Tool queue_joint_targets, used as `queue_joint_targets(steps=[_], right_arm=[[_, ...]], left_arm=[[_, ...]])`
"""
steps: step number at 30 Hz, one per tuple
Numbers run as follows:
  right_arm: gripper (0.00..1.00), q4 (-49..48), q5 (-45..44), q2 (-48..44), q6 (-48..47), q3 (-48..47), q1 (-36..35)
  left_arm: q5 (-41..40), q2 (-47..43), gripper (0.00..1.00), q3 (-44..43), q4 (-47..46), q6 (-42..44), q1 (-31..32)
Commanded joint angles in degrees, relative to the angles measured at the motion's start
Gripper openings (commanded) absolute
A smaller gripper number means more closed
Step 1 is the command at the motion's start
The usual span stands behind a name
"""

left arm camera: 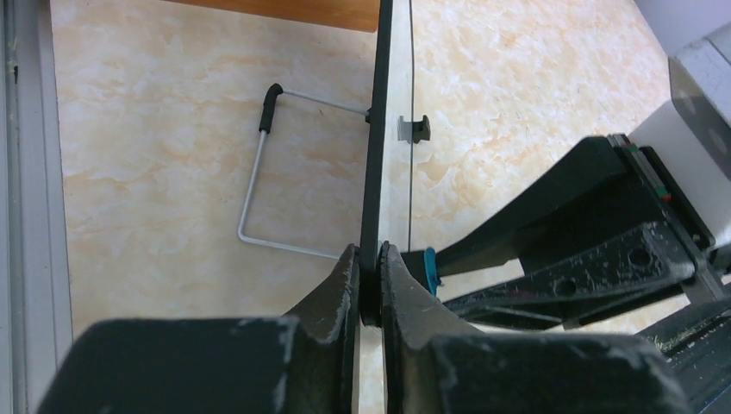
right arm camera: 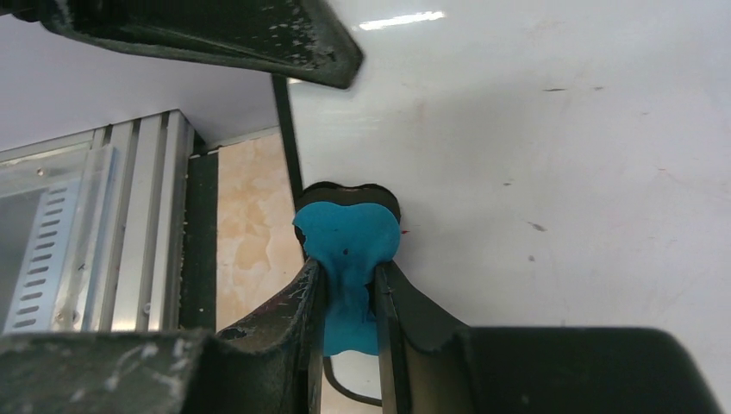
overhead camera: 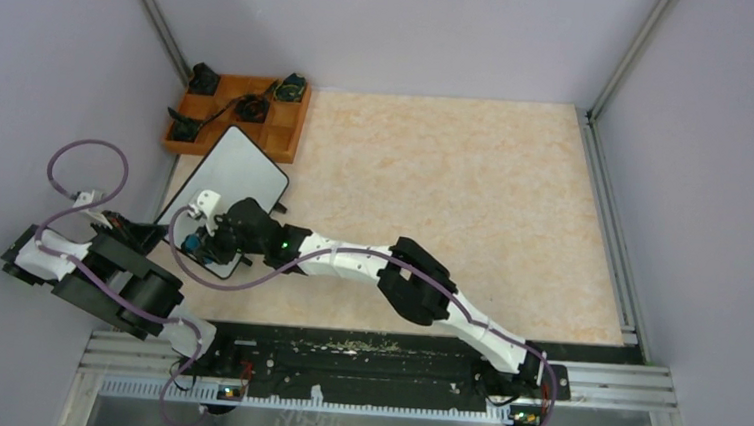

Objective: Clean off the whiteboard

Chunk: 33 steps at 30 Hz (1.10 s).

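The whiteboard shows only small specks. My right gripper will therefore swing to the right in the top view and let go of the eraser (right arm camera: 349, 233) on the bare tabletop.
The whiteboard (overhead camera: 236, 171) stands tilted at the left of the table, in front of the orange tray. My left gripper (overhead camera: 158, 236) is shut on its black edge. In the left wrist view the board (left arm camera: 377, 129) shows edge-on between the shut left gripper (left arm camera: 371, 256), with its wire stand (left arm camera: 255, 177) behind. My right gripper (overhead camera: 200, 246) is shut on a blue eraser (right arm camera: 349, 233), which presses on the board's white face (right arm camera: 534, 155) near its lower edge. The right gripper (right arm camera: 349, 269) pinches the eraser's middle. The face shows only small specks.
An orange compartmented tray (overhead camera: 289, 127) with small black items sits at the back left, just behind the board. Metal rails (overhead camera: 382, 369) run along the near edge. The purple wall (overhead camera: 52, 70) stands close on the left.
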<state>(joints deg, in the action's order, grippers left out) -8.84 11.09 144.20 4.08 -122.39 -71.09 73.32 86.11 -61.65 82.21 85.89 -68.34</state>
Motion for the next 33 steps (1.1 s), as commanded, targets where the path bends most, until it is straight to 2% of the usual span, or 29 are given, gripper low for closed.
queue_joint_targets(steps=[1,12,15,24,29,33], right_arm=[[0.0,-2.4,-4.1,1.9,-0.9,-2.9,4.9],[0.0,-1.6,-5.2,1.3,-2.2,-1.8,9.3],[0.0,-2.6,-5.0,-0.4,-1.9,0.9,10.6],[0.0,-6.4,-8.8,-13.1,-3.0,15.7,12.4],[0.0,-1.6,-11.3,-21.6,-1.7,22.7,16.0],[0.0,5.6,-11.2,-28.4,0.7,27.6,22.0]], left_arm=[[-5.5,-1.4,0.0,1.0,-1.2,3.3,0.3],[-5.6,-1.7,0.0,0.9,-1.2,3.0,0.3],[-5.6,-1.7,0.0,0.9,-1.2,3.1,0.3],[-5.1,-1.5,0.0,0.9,-1.2,3.0,0.3],[-5.2,-2.4,0.0,0.8,-1.3,2.5,0.3],[-5.0,-3.3,0.0,0.7,-1.2,2.2,0.3]])
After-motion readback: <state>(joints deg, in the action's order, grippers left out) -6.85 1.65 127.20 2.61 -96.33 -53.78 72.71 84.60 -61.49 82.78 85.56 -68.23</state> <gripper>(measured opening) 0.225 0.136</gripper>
